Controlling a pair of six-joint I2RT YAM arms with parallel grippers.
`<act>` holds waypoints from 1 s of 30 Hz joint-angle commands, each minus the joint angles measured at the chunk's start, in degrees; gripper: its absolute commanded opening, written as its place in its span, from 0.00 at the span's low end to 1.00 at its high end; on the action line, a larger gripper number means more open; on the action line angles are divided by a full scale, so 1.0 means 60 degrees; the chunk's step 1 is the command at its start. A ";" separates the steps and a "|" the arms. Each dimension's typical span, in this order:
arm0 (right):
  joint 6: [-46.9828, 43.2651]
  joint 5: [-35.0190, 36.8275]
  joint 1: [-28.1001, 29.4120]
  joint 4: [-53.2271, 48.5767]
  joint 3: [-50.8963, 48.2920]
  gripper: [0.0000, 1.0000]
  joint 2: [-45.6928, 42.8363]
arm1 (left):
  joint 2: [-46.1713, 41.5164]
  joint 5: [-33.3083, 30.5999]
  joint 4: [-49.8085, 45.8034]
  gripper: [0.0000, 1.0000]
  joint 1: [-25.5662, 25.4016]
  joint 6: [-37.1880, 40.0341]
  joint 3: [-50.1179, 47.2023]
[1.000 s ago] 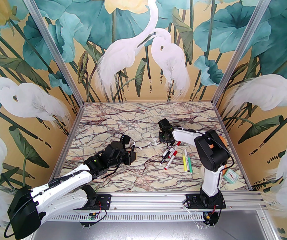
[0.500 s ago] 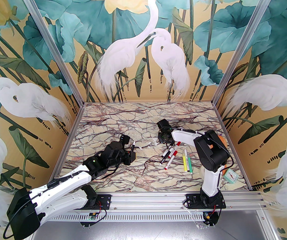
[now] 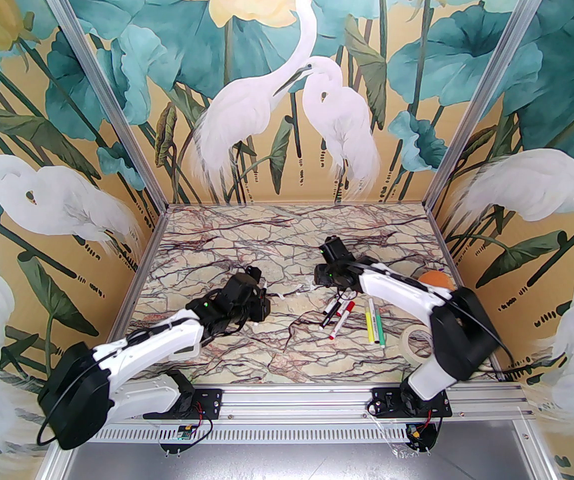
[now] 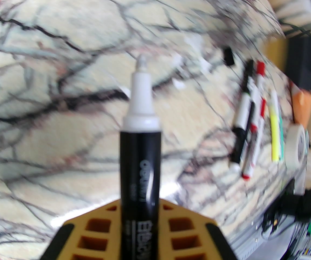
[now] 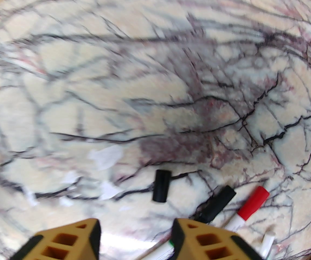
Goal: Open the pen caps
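I will lower my left gripper away from the paper scraps to the clear marble and let go of the marker's black body there, because the marker's white nib is bare.
My left gripper (image 4: 140, 226) is shut on the black barrel of an uncapped marker (image 4: 140, 158), whose white nib end points away over the table. In the top view this gripper (image 3: 262, 302) sits left of centre. A loose black pen cap (image 5: 161, 185) lies on the marble just ahead of my right gripper (image 5: 135, 237), which stands open with nothing between its fingers. To its right lie a capped black marker (image 5: 220, 202) and a marker with a red cap (image 5: 253, 201). From above, the right gripper (image 3: 328, 277) hovers just behind the row of markers (image 3: 339, 314).
Yellow (image 3: 369, 325) and green (image 3: 378, 329) markers lie right of the red ones. A cream tape roll (image 3: 414, 340) and an orange object (image 3: 434, 278) sit by the right arm. White paper scraps (image 3: 287, 295) lie between the grippers. The walls close in the marble table (image 3: 266, 238).
My right gripper has opened and the black cap now lies on the table. The right arm's elbow swung down to the right, uncovering the tape roll. The left arm shifted, still holding its marker.
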 commanded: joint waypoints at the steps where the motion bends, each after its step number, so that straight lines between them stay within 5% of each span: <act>1: 0.0024 -0.0565 0.0106 0.0170 -0.0582 0.60 -0.1006 | 0.0622 -0.0616 -0.0614 0.03 0.0306 0.0490 0.0699; 5: -0.0015 -0.1247 0.0113 0.0299 -0.1098 0.71 -0.2164 | 0.1390 -0.1291 -0.1025 0.03 0.0555 0.0945 0.1355; 10: -0.0273 -0.2452 0.0135 0.0304 -0.1584 1.00 -0.3328 | 0.2187 -0.1718 -0.0933 0.02 0.1017 0.1093 0.1628; 16: 0.0005 -0.2430 0.0127 0.0357 -0.2230 0.99 -0.4349 | 0.3078 -0.2623 -0.1254 0.03 0.1208 0.1393 0.2049; 30: 0.0163 -0.2076 0.0130 0.0107 -0.2657 1.00 -0.4731 | 0.4256 -0.2769 -0.0856 0.09 0.1343 0.1638 0.2368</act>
